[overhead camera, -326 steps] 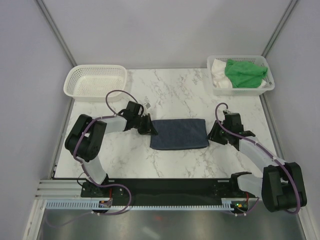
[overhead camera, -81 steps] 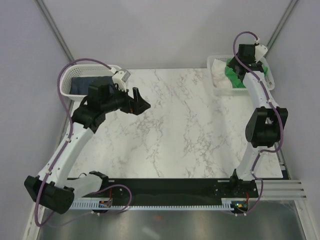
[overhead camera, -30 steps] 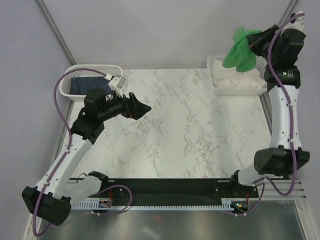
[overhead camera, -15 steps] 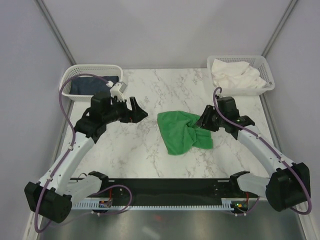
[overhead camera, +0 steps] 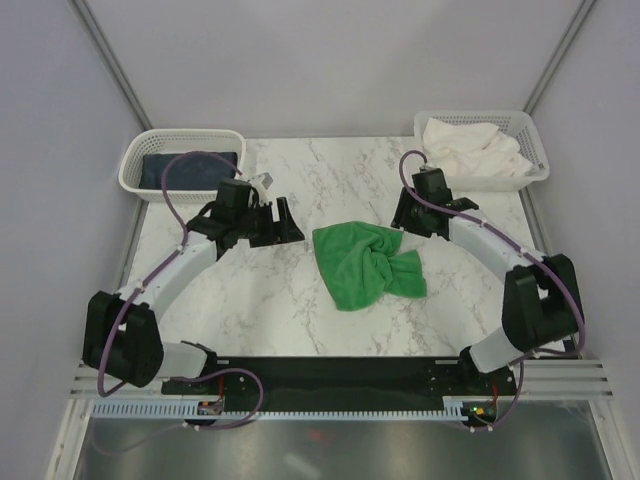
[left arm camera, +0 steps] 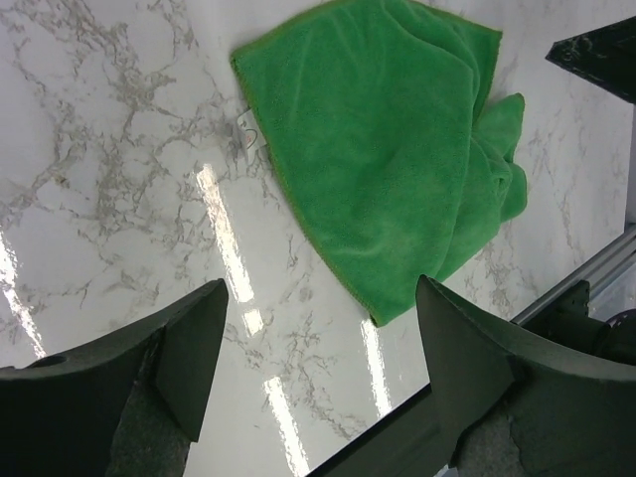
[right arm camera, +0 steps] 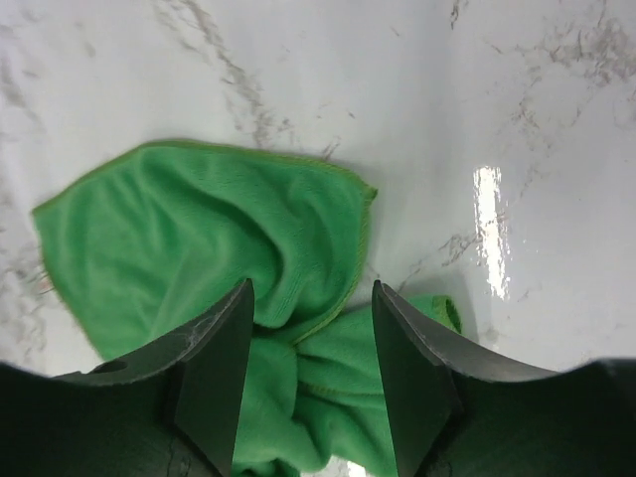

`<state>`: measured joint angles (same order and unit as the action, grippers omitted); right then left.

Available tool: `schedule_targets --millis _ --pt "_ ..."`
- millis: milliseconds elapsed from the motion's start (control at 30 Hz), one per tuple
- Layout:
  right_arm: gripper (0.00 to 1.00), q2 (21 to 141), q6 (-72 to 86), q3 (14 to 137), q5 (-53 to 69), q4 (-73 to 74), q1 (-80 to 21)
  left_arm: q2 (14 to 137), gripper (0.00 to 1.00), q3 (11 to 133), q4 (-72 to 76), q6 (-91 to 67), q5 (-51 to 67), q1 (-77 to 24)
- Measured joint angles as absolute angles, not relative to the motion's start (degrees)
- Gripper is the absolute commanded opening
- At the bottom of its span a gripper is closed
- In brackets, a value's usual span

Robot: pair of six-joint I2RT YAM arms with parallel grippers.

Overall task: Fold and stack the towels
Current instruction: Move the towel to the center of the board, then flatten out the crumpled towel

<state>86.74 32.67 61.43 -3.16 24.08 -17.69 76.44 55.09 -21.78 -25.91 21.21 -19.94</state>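
I should lower my open right gripper onto the green towel's far corner (overhead camera: 399, 234) (right arm camera: 364, 195) nearest the white towel and close it, because that corner sticks out clear of the green towel's bunched folds.
A bright green towel (overhead camera: 365, 262) lies crumpled in the middle of the marble table, held by nothing. It also shows in the left wrist view (left arm camera: 388, 169) and the right wrist view (right arm camera: 199, 238). My right gripper (overhead camera: 401, 222) hovers open just over its far right edge, and the cloth shows between its fingers (right arm camera: 310, 288). My left gripper (overhead camera: 288, 225) stands open to the left of the towel, apart from it, over bare marble (left arm camera: 318, 298). The navy towel (overhead camera: 185, 168) lies folded in the left basket. The white towel (overhead camera: 470, 150) is bunched in the right basket.
The left basket (overhead camera: 135, 165) stands at the back left corner and the right basket (overhead camera: 535, 150) at the back right. A black rail (overhead camera: 330, 375) runs along the table's near edge. Grey walls close in the sides and the back.
My right arm carried the green towel down from above the right basket to the table's middle, let go of it and drew back a little. My left arm swung nearer the towel.
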Motion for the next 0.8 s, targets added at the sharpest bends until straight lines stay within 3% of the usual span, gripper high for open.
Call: schedule_targets --millis 367,467,500,533,800 --pt "0.56 100.31 34.11 59.79 -4.56 14.85 -16.25 79.37 0.83 55.09 -18.31 -27.90 21.26 -19.94" --pt "0.34 102.28 33.91 59.20 -3.81 10.90 -15.90 78.52 0.83 54.89 -17.63 -28.08 21.21 -19.94" --pt "0.12 102.59 33.58 59.20 -3.33 9.91 -15.77 78.08 0.83 54.87 -17.58 -28.05 21.17 -19.94" --pt "0.01 103.00 32.86 59.20 -2.98 9.45 -15.55 77.69 0.83 54.89 -17.39 -28.05 21.10 -19.94" --pt "0.00 98.32 24.27 69.91 9.39 16.40 -13.89 76.27 0.84 56.42 -17.39 -27.38 21.10 -19.92"
